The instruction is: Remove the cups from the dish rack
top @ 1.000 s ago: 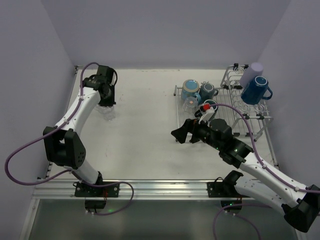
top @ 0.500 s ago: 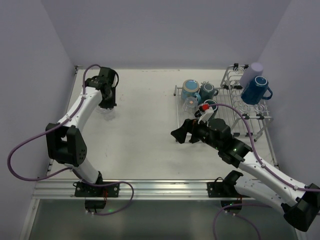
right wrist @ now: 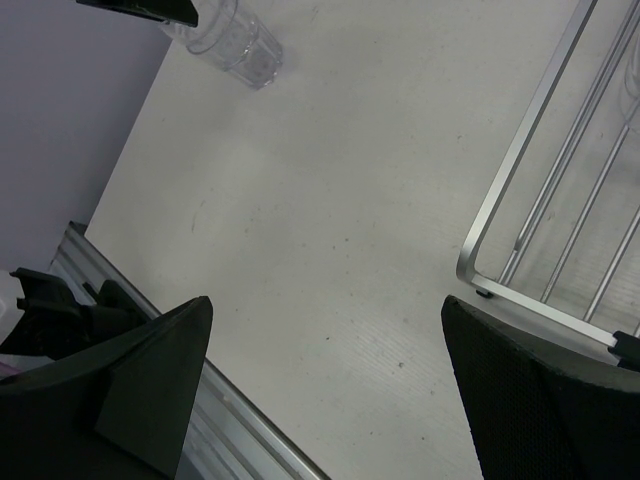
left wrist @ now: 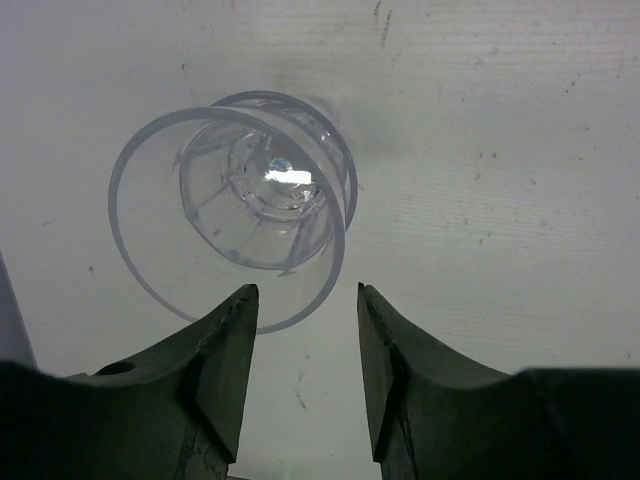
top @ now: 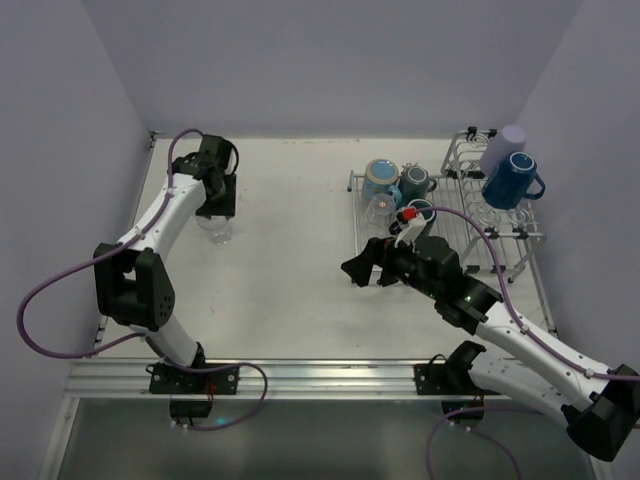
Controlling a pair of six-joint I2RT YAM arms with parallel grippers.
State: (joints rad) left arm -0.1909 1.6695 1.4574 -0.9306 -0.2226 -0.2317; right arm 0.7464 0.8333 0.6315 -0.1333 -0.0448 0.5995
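Observation:
The right gripper moves outward next, then down around the clear glass [top: 380,208] near the light blue mug, as that glass stands outward of and below the gripper's fingers.
A clear ribbed glass [left wrist: 240,215] stands upright on the table at the far left [top: 217,230]. My left gripper [left wrist: 305,295] hovers just above it, open; the near rim of the glass shows between the fingertips, which do not touch it. The silver dish rack [top: 455,235] at the right holds a light blue mug [top: 380,178], two dark teal mugs [top: 415,182] [top: 422,211], a lavender tumbler [top: 503,148] and a dark blue mug [top: 510,180]. My right gripper [right wrist: 325,310] hangs wide open and empty over bare table, left of the rack's near corner [right wrist: 520,200].
Purple walls close the table on the left, back and right. An aluminium rail [top: 300,375] runs along the near edge. The released glass [right wrist: 235,45] also shows at the top of the right wrist view.
My left gripper has opened and let go of the clear glass, which now stands free on the table. The right arm has not moved.

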